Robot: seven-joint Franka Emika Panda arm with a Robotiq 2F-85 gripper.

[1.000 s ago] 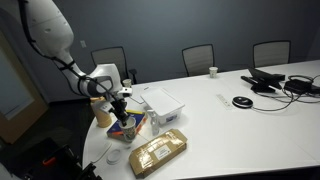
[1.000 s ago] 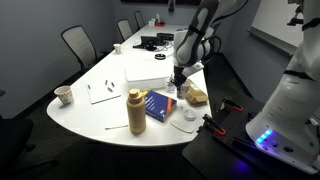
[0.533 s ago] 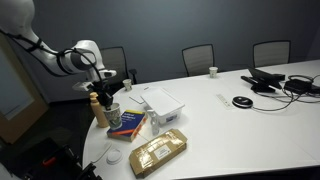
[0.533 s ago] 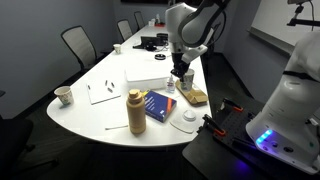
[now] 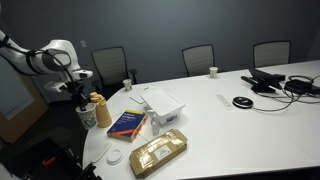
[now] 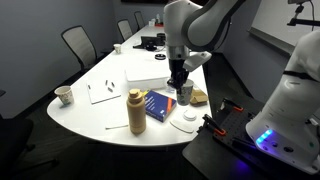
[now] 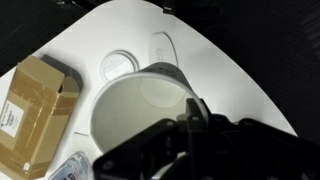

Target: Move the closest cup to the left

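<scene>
My gripper lowers the hanging cup toward the tan bottle onto the clear spot beside it next and releases the cup's rim, since bare tabletop shows there.
My gripper point(image 6: 181, 84) is shut on the rim of a pale paper cup point(image 6: 186, 95) and holds it at the near end of the table, left of the blue book point(image 6: 160, 105) and the tan bottle point(image 6: 197, 97). In an exterior view the cup point(image 5: 87, 116) hangs under the gripper point(image 5: 83, 103), just left of the tan bottle point(image 5: 99, 109). In the wrist view the cup's open, empty mouth point(image 7: 135, 110) fills the middle, with one finger point(image 7: 193, 118) over its rim. The cup hangs clear of the table.
Other cups point(image 5: 127, 85) point(image 5: 212, 71) point(image 6: 62, 96) stand further off. A white box point(image 5: 161, 100), a blue book point(image 5: 127, 123), a brown package point(image 5: 158, 152) and a white lid point(image 5: 113, 156) crowd the table's end. Cables and devices point(image 5: 275, 82) lie far off. Chairs ring the table.
The arm has swung left in an exterior view, carrying the cup from above the blue book past the tan bottle toward the table's end.
</scene>
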